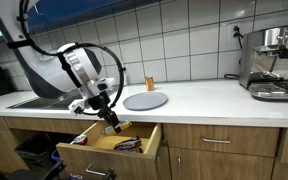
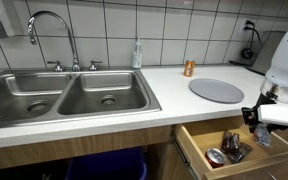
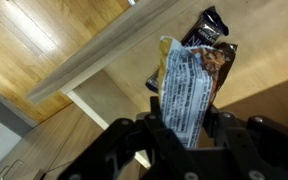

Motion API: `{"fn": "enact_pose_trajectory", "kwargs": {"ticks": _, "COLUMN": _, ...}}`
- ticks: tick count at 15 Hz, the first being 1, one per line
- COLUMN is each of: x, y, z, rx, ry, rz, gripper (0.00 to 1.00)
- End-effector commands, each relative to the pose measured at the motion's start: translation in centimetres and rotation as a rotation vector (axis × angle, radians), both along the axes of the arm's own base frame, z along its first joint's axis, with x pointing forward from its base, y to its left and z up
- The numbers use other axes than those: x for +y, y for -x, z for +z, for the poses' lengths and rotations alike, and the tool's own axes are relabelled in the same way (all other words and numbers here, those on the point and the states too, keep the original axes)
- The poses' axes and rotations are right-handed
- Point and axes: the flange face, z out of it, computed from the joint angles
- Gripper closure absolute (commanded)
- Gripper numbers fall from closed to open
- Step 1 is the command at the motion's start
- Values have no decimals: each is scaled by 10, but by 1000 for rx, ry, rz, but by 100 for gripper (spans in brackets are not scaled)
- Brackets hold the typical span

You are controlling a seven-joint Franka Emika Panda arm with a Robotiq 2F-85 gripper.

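The pale packet already hangs above the drawer's bottom beside the dark packets, so my gripper should go down just a little more and then open its fingers to let it go.
My gripper (image 3: 187, 128) is shut on a pale snack packet (image 3: 182, 85) with printed text, which sticks up between the two black fingers (image 3: 152, 135). Beyond it lies the open wooden drawer (image 3: 104, 95), with dark snack packets (image 3: 213, 32) on its floor. In both exterior views the gripper (image 1: 111, 124) (image 2: 260, 130) hangs just above the pulled-out drawer (image 1: 94, 150) (image 2: 196, 150) below the counter. Several packets (image 1: 127, 145) (image 2: 228, 152) rest inside the drawer.
A grey round plate (image 1: 145, 101) (image 2: 216, 90) and a small orange can (image 1: 150, 82) (image 2: 189, 68) stand on the white counter. A double steel sink (image 2: 64, 95) with a faucet (image 2: 54, 30) adjoins the drawer. An espresso machine (image 1: 277, 62) stands at the counter's far end.
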Motion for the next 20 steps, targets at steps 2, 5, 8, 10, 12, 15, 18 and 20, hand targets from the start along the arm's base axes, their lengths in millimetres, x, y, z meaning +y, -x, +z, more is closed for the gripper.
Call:
{"fn": "enact_pose_trajectory", "kwargs": {"ticks": 2, "x": 4, "y": -11, "z": -14, "rx": 18, "ry": 29, "rz": -27, "gripper": 83}}
{"fn": "enact_pose_trajectory", "kwargs": {"ticks": 5, "x": 3, "y": -15, "z": -23, "rx": 34, "ry": 37, "rz": -32, "gripper": 83}}
{"fn": "enact_pose_trajectory", "kwargs": {"ticks": 8, "x": 4, "y": -19, "z": -28, "rx": 42, "ry": 43, "rz": -38, "gripper": 31}}
{"fn": "enact_pose_trajectory", "kwargs": {"ticks": 10, "x": 4, "y": -22, "z": -29, "rx": 42, "ry": 44, "rz": -40, "gripper": 18}}
{"fn": "enact_pose_trajectory", "kwargs": {"ticks": 12, "x": 5, "y": -23, "z": -28, "rx": 39, "ry": 44, "rz": -40, "gripper": 3}}
{"fn": "enact_pose_trajectory", "kwargs": {"ticks": 15, "x": 8, "y": -20, "z": -24, "rx": 32, "ry": 40, "rz": -24, "gripper": 0}}
{"fn": "enact_pose_trajectory", "kwargs": {"ticks": 18, "x": 11, "y": -11, "z": -21, "rx": 40, "ry": 34, "rz": 8, "gripper": 0}}
{"fn": "enact_pose_trajectory", "kwargs": {"ticks": 20, "x": 12, "y": -3, "z": -21, "rx": 54, "ry": 25, "rz": 22, "gripper": 0}}
